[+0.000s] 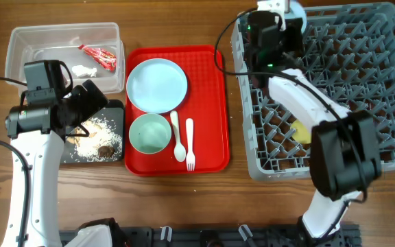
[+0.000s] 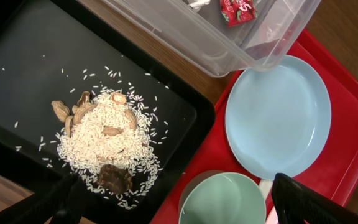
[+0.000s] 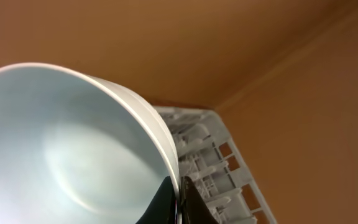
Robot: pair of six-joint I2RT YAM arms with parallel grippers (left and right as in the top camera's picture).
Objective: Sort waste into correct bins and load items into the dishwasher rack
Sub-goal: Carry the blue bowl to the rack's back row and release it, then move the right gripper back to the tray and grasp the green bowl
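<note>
My right gripper moves the pale blue bowl back and down onto the pegs in the rack's far corner next, since the bowl hangs over the rack's far rim.
My left gripper (image 1: 91, 110) is open and empty, high over the black tray (image 1: 115, 154) that holds rice-like food scraps (image 1: 98, 137); in the left wrist view its fingers (image 2: 179, 208) straddle the tray edge and the pale green bowl (image 2: 222, 199). My right gripper (image 3: 179, 199) is shut on the rim of the pale blue bowl (image 3: 61, 143), held tilted over the far left corner of the grey rack (image 1: 362, 68). The yellow cup (image 1: 302, 132) lies in the rack. The wrapper (image 1: 100, 57) and white scrap (image 1: 81, 70) lie in the clear tub (image 1: 19, 41).
The red serving tray (image 1: 211, 103) in the middle holds the pale blue plate (image 1: 156, 84), the green bowl (image 1: 149, 132), the white spoon (image 1: 177, 137) and fork (image 1: 190, 144). The right arm stretches across the rack's left side.
</note>
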